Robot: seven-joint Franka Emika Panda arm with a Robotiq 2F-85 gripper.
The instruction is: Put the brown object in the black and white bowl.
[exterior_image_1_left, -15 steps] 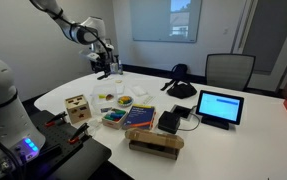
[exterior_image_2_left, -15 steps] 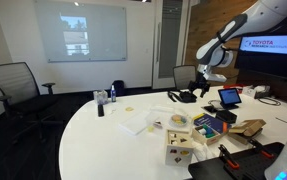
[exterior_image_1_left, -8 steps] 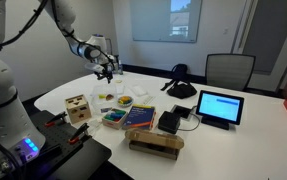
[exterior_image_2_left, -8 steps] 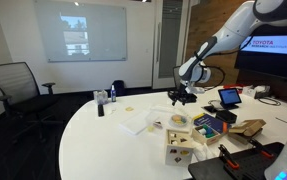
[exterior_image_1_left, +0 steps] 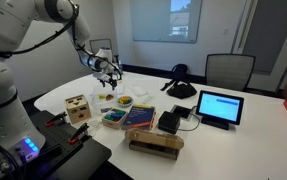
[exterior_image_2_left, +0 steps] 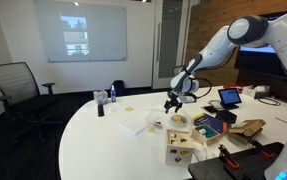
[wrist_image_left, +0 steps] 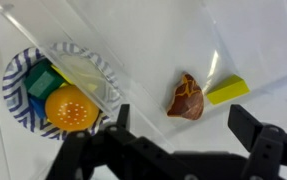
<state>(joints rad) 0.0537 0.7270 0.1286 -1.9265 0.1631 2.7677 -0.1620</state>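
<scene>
The robot's spread fingers are still above the object and short of it, so next the gripper needs to go outward and down to the wide end of the brown object (wrist_image_left: 186, 104), beside the yellow block.
In the wrist view the brown object (wrist_image_left: 186, 97) lies in a clear plastic box, with a yellow block (wrist_image_left: 228, 90) touching its right side. My gripper (wrist_image_left: 183, 135) is open and empty, hovering above the brown object with one finger on each side of it. The bowl (wrist_image_left: 16, 100) has a dark and white striped rim. It sits to the left and holds an orange ball, a green block and a yellow piece. In both exterior views the gripper (exterior_image_1_left: 107, 83) (exterior_image_2_left: 171, 104) hangs well above the table, over the clear plastic box.
A light wooden cube (exterior_image_1_left: 78, 108) and a long tan box (exterior_image_1_left: 155, 143) stand near the front edge. A book, a tablet (exterior_image_1_left: 219, 106) and a black dome-shaped thing (exterior_image_1_left: 181, 88) lie to the right of the bowl. A bottle (exterior_image_2_left: 100, 103) stands farther off.
The arm has come down and moved over the table, bringing the open gripper from high up to above the brown object. Nothing on the table has moved.
</scene>
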